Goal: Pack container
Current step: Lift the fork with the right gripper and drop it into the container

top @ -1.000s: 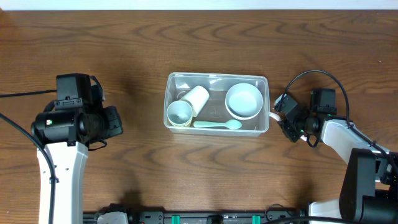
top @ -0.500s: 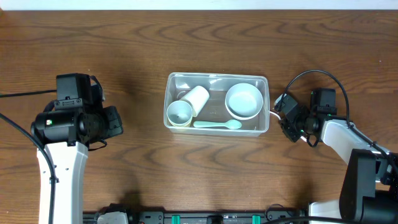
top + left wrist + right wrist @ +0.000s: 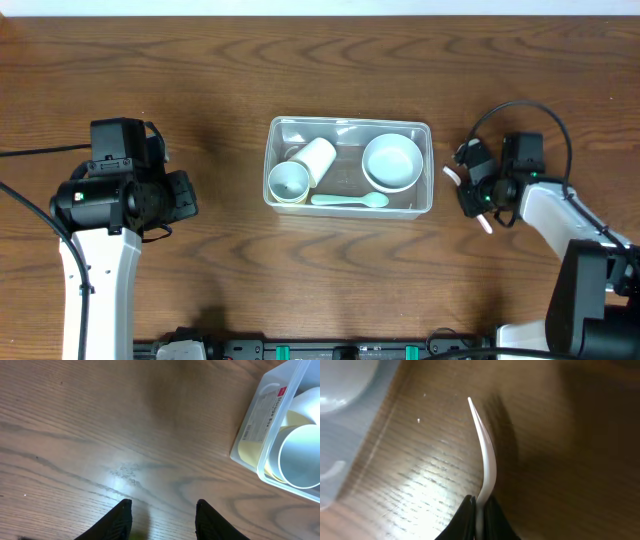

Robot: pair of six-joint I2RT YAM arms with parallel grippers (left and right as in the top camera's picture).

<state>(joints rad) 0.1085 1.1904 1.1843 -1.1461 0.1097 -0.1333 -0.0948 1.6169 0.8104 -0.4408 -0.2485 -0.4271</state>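
My right gripper needs to lift the white utensil over the container's side next, then lower the utensil beside the mint spoon and let go of it.
The clear container [image 3: 350, 121] stands mid-table. Inside it are a white cup on its side [image 3: 316, 158], a pale yellow cup [image 3: 288, 182], a white bowl [image 3: 391, 162] and a mint spoon [image 3: 350, 201]. Just right of the container, my right gripper [image 3: 468, 192] is shut on a thin white utensil [image 3: 486, 223]. In the right wrist view the utensil [image 3: 487, 455] curves edge-on out of the gripper [image 3: 480, 510] above bare wood, with the container wall [image 3: 350, 435] at the left. My left gripper [image 3: 162, 510] is open over bare wood, well left of the container [image 3: 260, 415].
The left arm [image 3: 120, 195] takes up the table's left side and the right arm [image 3: 545, 215] the right side. A black cable [image 3: 520, 108] loops above the right wrist. The wood around the container is bare.
My right gripper has closed on the white utensil and shifted slightly right, away from the container wall. The left arm and the things in the container have not moved.
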